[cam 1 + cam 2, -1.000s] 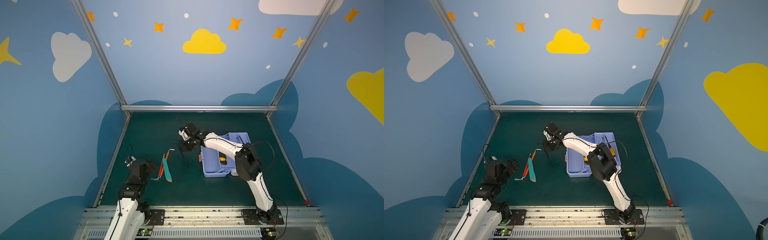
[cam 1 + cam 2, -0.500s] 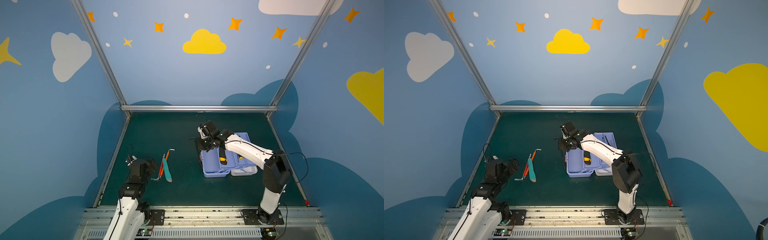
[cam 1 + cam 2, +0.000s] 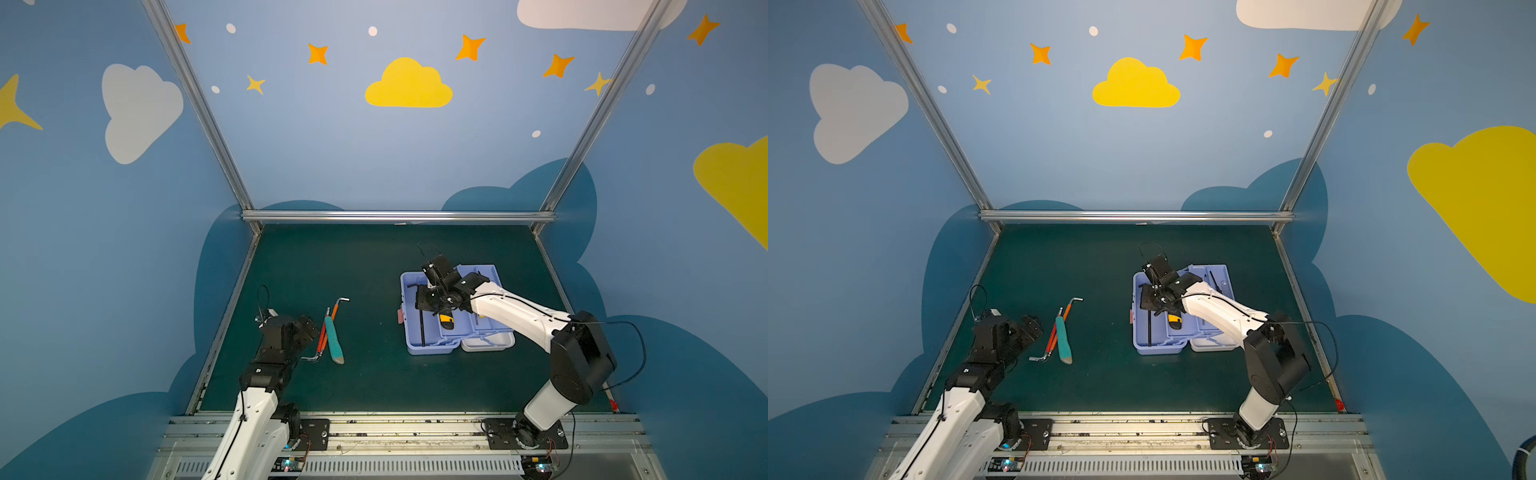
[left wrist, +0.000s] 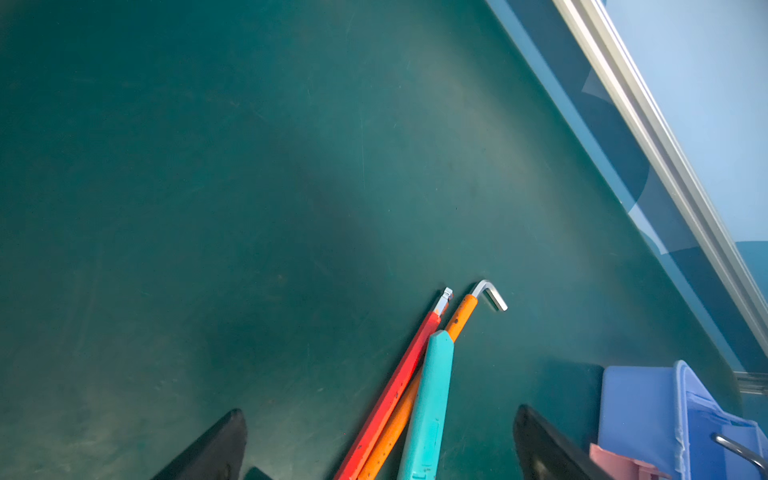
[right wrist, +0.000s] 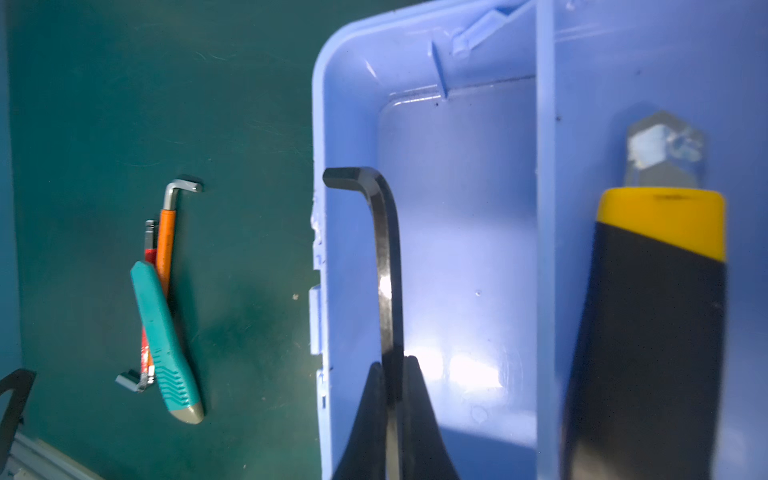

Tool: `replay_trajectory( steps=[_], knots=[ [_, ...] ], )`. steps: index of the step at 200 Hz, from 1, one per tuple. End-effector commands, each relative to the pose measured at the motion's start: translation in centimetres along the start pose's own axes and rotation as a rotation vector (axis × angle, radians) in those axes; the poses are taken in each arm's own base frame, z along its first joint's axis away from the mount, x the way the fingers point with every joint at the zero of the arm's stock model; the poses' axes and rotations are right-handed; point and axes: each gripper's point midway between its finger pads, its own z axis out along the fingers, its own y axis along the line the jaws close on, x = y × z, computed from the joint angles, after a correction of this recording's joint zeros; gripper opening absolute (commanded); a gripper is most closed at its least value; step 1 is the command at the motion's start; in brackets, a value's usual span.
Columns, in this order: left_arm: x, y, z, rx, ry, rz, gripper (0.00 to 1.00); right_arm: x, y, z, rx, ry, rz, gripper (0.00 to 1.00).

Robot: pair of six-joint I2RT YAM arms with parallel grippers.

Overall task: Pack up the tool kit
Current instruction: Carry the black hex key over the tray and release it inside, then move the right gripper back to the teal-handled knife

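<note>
The right gripper next lowers the black hex key to the bare bottom of the tool kit's section by the pink handle below, and lets go.
The tool kit lies open on the right of the mat, with a lavender-blue base, a white lid part and a pink handle. My right gripper is shut on a black hex key and holds it inside the box's left compartment. A yellow-and-black tool lies in the compartment beside it. My left gripper is open at the left. A red hex key, an orange hex key and a teal tool lie untouched between its fingers.
The three loose tools lie together on the green mat left of centre. An aluminium rail bounds the back of the mat, and blue walls stand on both sides. The box sits close to the right wall.
My right arm has swung right from the middle of the mat to over the box, carrying the black hex key into its left compartment. The left arm has not moved.
</note>
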Motion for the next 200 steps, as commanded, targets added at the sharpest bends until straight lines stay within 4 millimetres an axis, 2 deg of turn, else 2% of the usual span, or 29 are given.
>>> replay_trajectory(
  steps=[1,33,78,94,104,121,136,151,165,181,200],
  knots=[
    [-0.2,-0.5,0.0,0.018,0.001,0.008,1.0,-1.0,0.5,1.4,-0.006,-0.005,0.01,0.0],
    [0.1,-0.4,0.0,0.015,0.013,-0.001,1.0,-1.2,-0.3,3.6,0.044,0.03,0.007,0.0],
    [0.0,0.0,-0.3,0.005,-0.001,0.006,1.0,-1.1,-1.2,4.8,0.106,0.062,-0.022,0.0],
    [-0.1,0.2,-0.4,-0.002,-0.01,0.007,1.0,-1.0,-1.4,4.9,0.133,0.078,-0.038,0.21],
    [-0.2,0.2,-0.5,-0.003,-0.014,0.008,1.0,-1.1,-1.4,4.7,0.143,0.084,-0.05,0.3],
    [-0.2,0.4,-0.4,-0.009,-0.016,0.012,1.0,-1.6,-0.7,3.8,0.149,0.072,-0.08,0.39],
    [-0.4,0.4,-0.4,-0.014,-0.023,0.015,0.99,-2.1,-0.3,2.7,0.168,0.061,-0.108,0.42],
    [-0.7,0.6,-0.6,-0.032,-0.037,0.011,1.0,-3.0,1.1,0.9,0.16,0.026,-0.152,0.43],
    [-1.1,0.9,-0.7,-0.055,-0.057,0.006,1.0,-3.5,3.6,-0.7,0.108,-0.02,-0.205,0.47],
    [-1.6,1.3,-0.9,-0.081,-0.081,0.0,1.0,-3.1,7.9,-1.6,-0.011,-0.028,-0.279,0.51],
    [-1.7,1.7,-0.8,-0.101,-0.09,0.0,1.0,-1.2,12.7,-0.9,-0.125,0.014,-0.356,0.58]
  ],
)
